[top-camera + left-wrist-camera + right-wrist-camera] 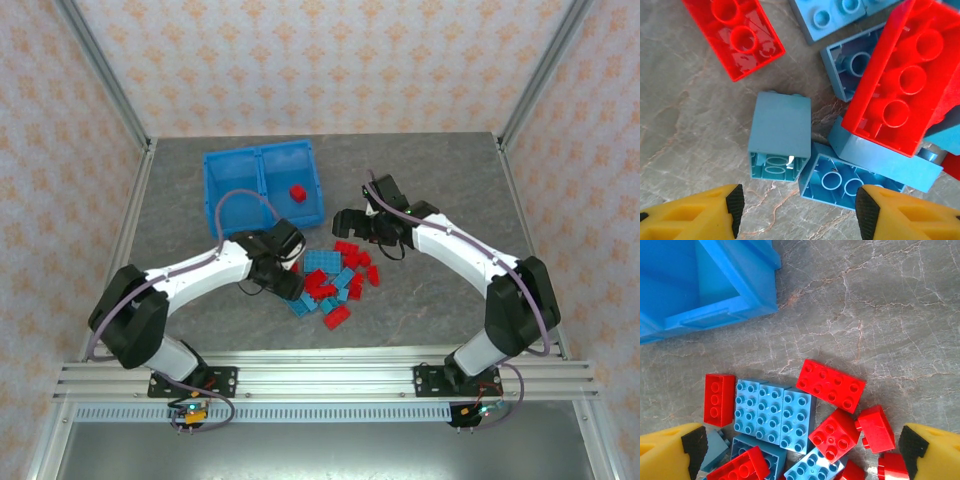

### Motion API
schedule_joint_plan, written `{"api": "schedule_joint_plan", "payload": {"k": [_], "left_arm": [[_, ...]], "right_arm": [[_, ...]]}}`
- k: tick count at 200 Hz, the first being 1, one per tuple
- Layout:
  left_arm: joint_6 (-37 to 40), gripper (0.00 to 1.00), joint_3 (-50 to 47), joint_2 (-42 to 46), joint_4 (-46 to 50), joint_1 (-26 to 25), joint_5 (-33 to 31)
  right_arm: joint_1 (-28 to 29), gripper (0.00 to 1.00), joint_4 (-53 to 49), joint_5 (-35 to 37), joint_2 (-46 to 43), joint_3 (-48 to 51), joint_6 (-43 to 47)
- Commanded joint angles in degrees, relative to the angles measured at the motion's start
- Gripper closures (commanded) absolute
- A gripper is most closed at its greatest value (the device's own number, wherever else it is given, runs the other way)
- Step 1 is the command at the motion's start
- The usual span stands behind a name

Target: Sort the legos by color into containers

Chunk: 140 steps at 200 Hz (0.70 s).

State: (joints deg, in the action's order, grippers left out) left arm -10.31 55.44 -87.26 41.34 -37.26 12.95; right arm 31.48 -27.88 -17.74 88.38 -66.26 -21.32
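Observation:
Next, my left gripper lowers and eases outward to close across the light blue brick's sides, since that brick lies just beyond its open fingers.
The legos lie in a loose pile of red and light blue bricks in front of the containers, two halves of a blue bin. One red brick lies in the right half; the left half looks bare. My left gripper hangs low at the pile's left edge. It is open, just short of a light blue brick lying on its side, with an upturned blue brick beside it. My right gripper is wide open above the pile's upper right, over red bricks and blue plates.
The bin's near right corner stands close to the top of the pile. Bare grey tabletop lies to the right of the bin and the bricks. Metal frame posts and patterned walls close in the table.

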Motion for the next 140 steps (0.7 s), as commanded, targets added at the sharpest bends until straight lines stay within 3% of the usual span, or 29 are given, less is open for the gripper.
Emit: {"api": "schedule_joint_plan", "payload": {"k": [1,51,85,140], "left_arm": [[1.78,0.38,1.11,-1.69,-0.51,-0.27,-1.58],[1.04,0.44,1.34,-4.59,-3.83,0.23,-4.43],[-1.15,0.54,0.77,-6.24,-5.95,0.43,-8.39],[-2.67,0.66,-0.39,-8.80,-8.97,0.52,-8.05]], "right_arm": [[0.38,0.01,-1.38,2.02,-2.55,-0.26,0.61],[0.40,0.01,-1.77,2.09,-3.21,-0.19,0.51],[0.42,0.01,-1.83,2.27,-3.58,0.02,0.49],[0.36,0.01,-1.66,1.56,-4.30,0.34,0.33]]}}
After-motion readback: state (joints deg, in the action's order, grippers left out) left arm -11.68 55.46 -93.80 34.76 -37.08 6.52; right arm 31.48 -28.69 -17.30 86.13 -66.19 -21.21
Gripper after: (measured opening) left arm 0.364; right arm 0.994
